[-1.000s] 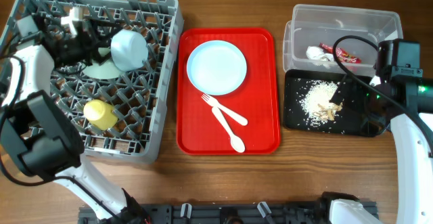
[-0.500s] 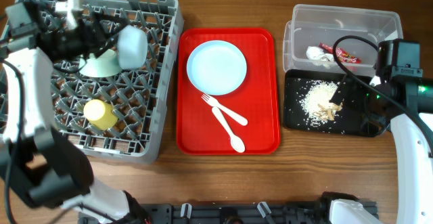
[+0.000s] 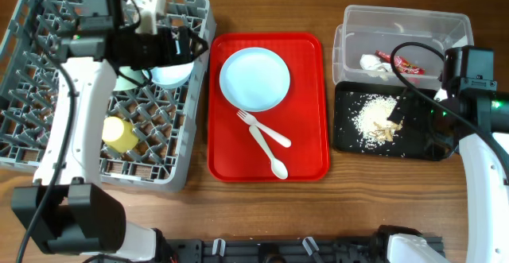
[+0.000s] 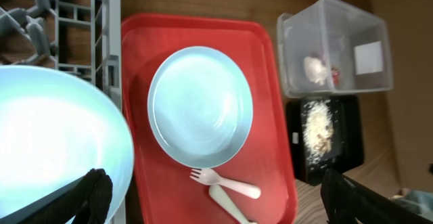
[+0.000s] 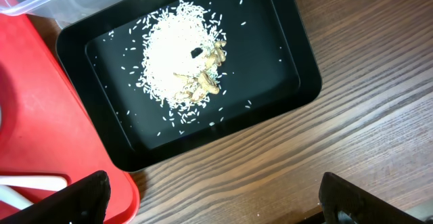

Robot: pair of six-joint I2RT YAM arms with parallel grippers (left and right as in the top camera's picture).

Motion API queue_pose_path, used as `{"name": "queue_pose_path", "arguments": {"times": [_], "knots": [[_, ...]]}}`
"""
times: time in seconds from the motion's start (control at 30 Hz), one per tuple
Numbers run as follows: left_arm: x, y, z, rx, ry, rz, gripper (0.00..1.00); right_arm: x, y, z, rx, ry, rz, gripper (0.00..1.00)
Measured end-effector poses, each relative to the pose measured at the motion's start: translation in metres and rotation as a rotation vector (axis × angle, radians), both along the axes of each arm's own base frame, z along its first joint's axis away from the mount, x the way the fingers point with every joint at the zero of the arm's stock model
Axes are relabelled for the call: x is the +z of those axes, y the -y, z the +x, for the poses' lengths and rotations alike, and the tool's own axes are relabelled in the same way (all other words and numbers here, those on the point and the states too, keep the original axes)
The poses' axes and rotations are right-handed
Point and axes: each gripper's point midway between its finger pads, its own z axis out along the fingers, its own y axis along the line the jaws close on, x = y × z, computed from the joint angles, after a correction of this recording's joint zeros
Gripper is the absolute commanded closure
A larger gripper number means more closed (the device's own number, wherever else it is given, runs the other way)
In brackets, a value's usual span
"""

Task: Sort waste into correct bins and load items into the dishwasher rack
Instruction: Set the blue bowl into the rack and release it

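The bowl's rim by the red tray is below my left gripper, to its left in the wrist view, so it should next move and lower over that rim.
The grey dishwasher rack [image 3: 48,136] holds the yellow-green cup [image 3: 118,133], the saucer [image 3: 127,79] and the pale blue bowl [image 3: 171,74]. My left gripper [image 3: 181,52] is open just above the bowl, and the bowl's inside [image 4: 54,143] fills the left of the left wrist view beside one finger [image 4: 223,197]. The pale blue plate [image 3: 254,79], white fork [image 3: 266,128] and spoon [image 3: 269,156] lie on the red tray [image 3: 310,160]. The clear tub [image 3: 445,25] holds the red wrapper [image 3: 406,63] and the tissue [image 3: 372,62]. The black tray [image 3: 346,136] holds food scraps [image 3: 372,118]. My right gripper [image 3: 404,108] hangs open and empty above it.
The red tray lies between the rack and the two bins. Bare wooden table [image 5: 304,149] runs along the front of the black tray [image 5: 298,82]. A black cable [image 3: 413,52] loops over the clear tub.
My left arm has swung from the rack's far left corner to its right side. The bowl has moved right with it and now sits open side up. The right arm has not moved.
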Motion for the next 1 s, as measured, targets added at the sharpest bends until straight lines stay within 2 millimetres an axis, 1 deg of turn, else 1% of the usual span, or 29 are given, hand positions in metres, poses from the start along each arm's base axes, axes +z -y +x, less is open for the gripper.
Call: {"name": "queue_pose_path", "arguments": {"times": [0.13, 0.3, 0.4, 0.57, 0.63, 0.7, 0.77, 0.83, 0.9, 1.0], "knots": [[-0.010, 0.000, -0.002, 0.014, -0.015, 0.091, 0.00, 0.000, 0.000, 0.000, 0.001, 0.000, -0.001, 0.00], [-0.024, -0.019, 0.004, 0.082, -0.004, 0.291, 0.00, 0.000, 0.000, 0.000, 0.003, 0.000, -0.001, 0.00], [-0.033, -0.025, 0.006, 0.108, 0.002, 0.385, 0.00, 0.000, 0.000, 0.000, 0.003, 0.000, -0.001, 0.00], [-0.051, -0.027, 0.007, 0.114, -0.006, 0.443, 0.00, 0.000, -0.001, 0.000, 0.006, 0.001, 0.006, 0.00], [-0.063, -0.027, 0.008, 0.110, -0.023, 0.457, 0.04, 0.000, -0.002, 0.000, 0.008, 0.002, 0.012, 0.00], [-0.077, -0.026, 0.007, 0.101, -0.053, 0.468, 0.15, 0.000, -0.003, 0.001, 0.008, 0.002, 0.014, 0.01], [-0.090, -0.025, 0.007, 0.088, -0.081, 0.482, 0.33, 0.000, -0.003, 0.001, 0.009, 0.002, 0.017, 0.00], [-0.101, -0.023, 0.007, 0.078, -0.103, 0.490, 0.55, 0.000, -0.003, 0.001, 0.009, 0.002, 0.017, 0.00], [-0.108, -0.022, 0.007, 0.070, -0.118, 0.498, 0.73, 0.000, -0.003, 0.001, 0.009, 0.002, 0.017, 0.00], [-0.112, -0.021, 0.006, 0.065, -0.127, 0.503, 0.87, 0.000, -0.004, 0.001, 0.010, 0.002, 0.019, 0.00]]}}
